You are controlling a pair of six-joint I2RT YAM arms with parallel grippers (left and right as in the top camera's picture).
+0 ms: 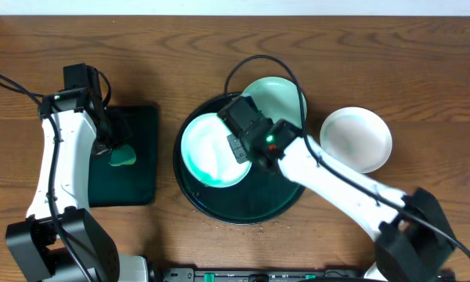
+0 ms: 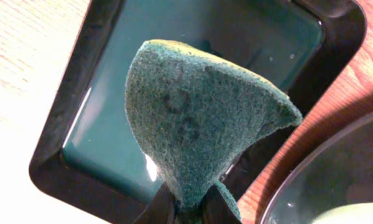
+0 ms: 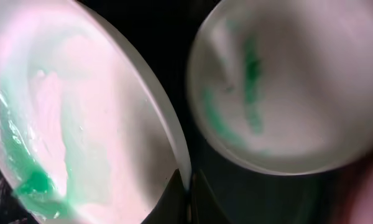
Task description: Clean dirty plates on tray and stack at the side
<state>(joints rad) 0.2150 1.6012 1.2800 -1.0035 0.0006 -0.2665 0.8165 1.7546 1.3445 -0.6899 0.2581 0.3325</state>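
Note:
I need to lift, cross over the white plate (image 1: 356, 139) and lower to let go of the rim, because the plate is to the right of my right gripper in the overhead view.
The round dark tray (image 1: 243, 205) lies mid-table. On its left part sits a pale plate (image 1: 211, 149) with teal-green smears, and my right gripper (image 1: 239, 145) is shut on its right rim. The right wrist view shows that rim pinched between the fingers of the right gripper (image 3: 188, 186), with the smeared plate (image 3: 81, 124) to the left. A second smeared plate (image 1: 280, 95) (image 3: 286, 87) sits at the tray's back. A third, white plate (image 1: 356, 139) rests on the table to the right. My left gripper (image 1: 119, 153) (image 2: 189, 208) is shut on a green sponge (image 2: 199, 118).
A rectangular dark green tray (image 1: 137, 184) (image 2: 81, 180) holding liquid lies under the sponge at the left. The round tray's rim (image 2: 311, 180) shows at the lower right of the left wrist view. Cables run along my two arms.

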